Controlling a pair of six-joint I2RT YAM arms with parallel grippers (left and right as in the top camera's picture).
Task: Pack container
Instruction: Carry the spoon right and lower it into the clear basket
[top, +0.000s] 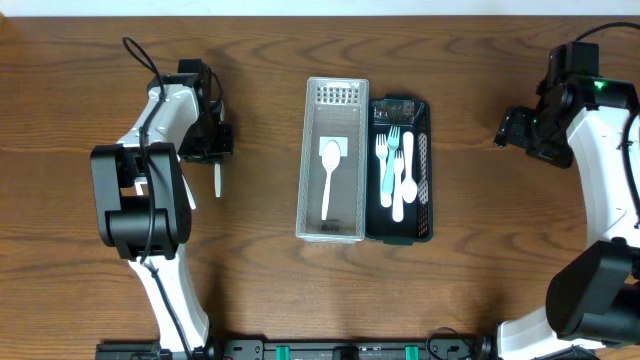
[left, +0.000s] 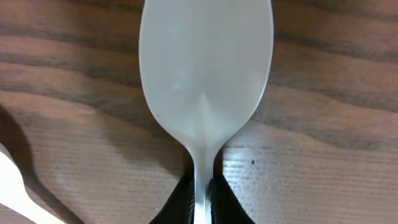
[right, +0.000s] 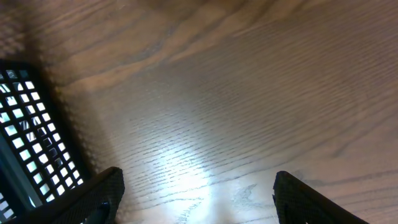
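My left gripper should lift, then carry the spoon over the clear plastic container to release it, as the container lies to the gripper's right in the overhead view.
My left gripper (left: 202, 199) is shut on the handle of a white plastic spoon (left: 205, 74), whose bowl hangs just above the wood. In the overhead view this gripper (top: 212, 142) is left of the containers, with the spoon (top: 217, 180) sticking out below it. A clear plastic container (top: 310, 150) in the middle holds one white spoon (top: 328, 175). A black mesh basket (top: 425, 170) beside it on the right holds a white fork, a teal fork (top: 387, 170) and other white cutlery. My right gripper (right: 196, 193) is open and empty over bare wood, right of the basket (right: 31, 143).
The wooden table (top: 260, 280) carries everything. A white utensil tip (left: 18, 193) lies at the lower left of the left wrist view. The right arm (top: 600, 150) stands along the right edge and the left arm's base (top: 140, 200) is at the left.
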